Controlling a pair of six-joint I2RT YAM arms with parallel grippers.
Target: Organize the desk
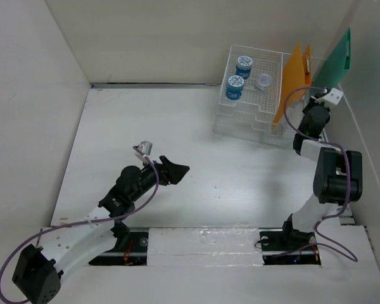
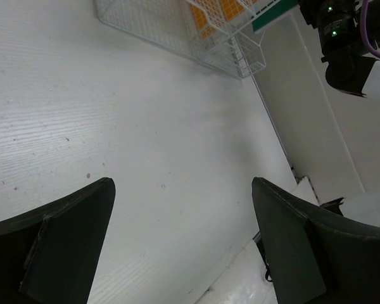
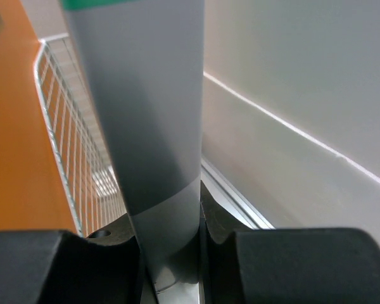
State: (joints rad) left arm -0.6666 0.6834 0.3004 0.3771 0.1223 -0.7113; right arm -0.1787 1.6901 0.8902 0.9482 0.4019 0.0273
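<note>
My right gripper moves down and eases toward the rack's open slot (image 1: 316,66) (image 3: 104,180) beside the orange folders next, freeing the green folder there because that slot is empty.
The desk (image 1: 177,126) is a wide white tabletop, also under my left gripper in the left wrist view (image 2: 145,114). My left gripper (image 1: 176,171) hovers over its middle, open, with nothing between the dark fingers (image 2: 63,240). At the back right, my right gripper (image 1: 318,100) is shut on the lower edge of a green folder (image 1: 334,58) that it holds upright at the right end slot of the wire rack (image 1: 250,120). In the right wrist view the folder (image 3: 145,114) looks grey with a green top and is pinched between the jaws of my right gripper (image 3: 171,244).
The white wire-mesh rack holds two blue-labelled tubs (image 1: 243,65) (image 1: 235,87) and a pale one (image 1: 263,82). Orange folders (image 1: 291,79) stand in its right slots, seen close in the right wrist view (image 3: 12,126). Off-white wall panels (image 1: 38,95) enclose the desk on three sides.
</note>
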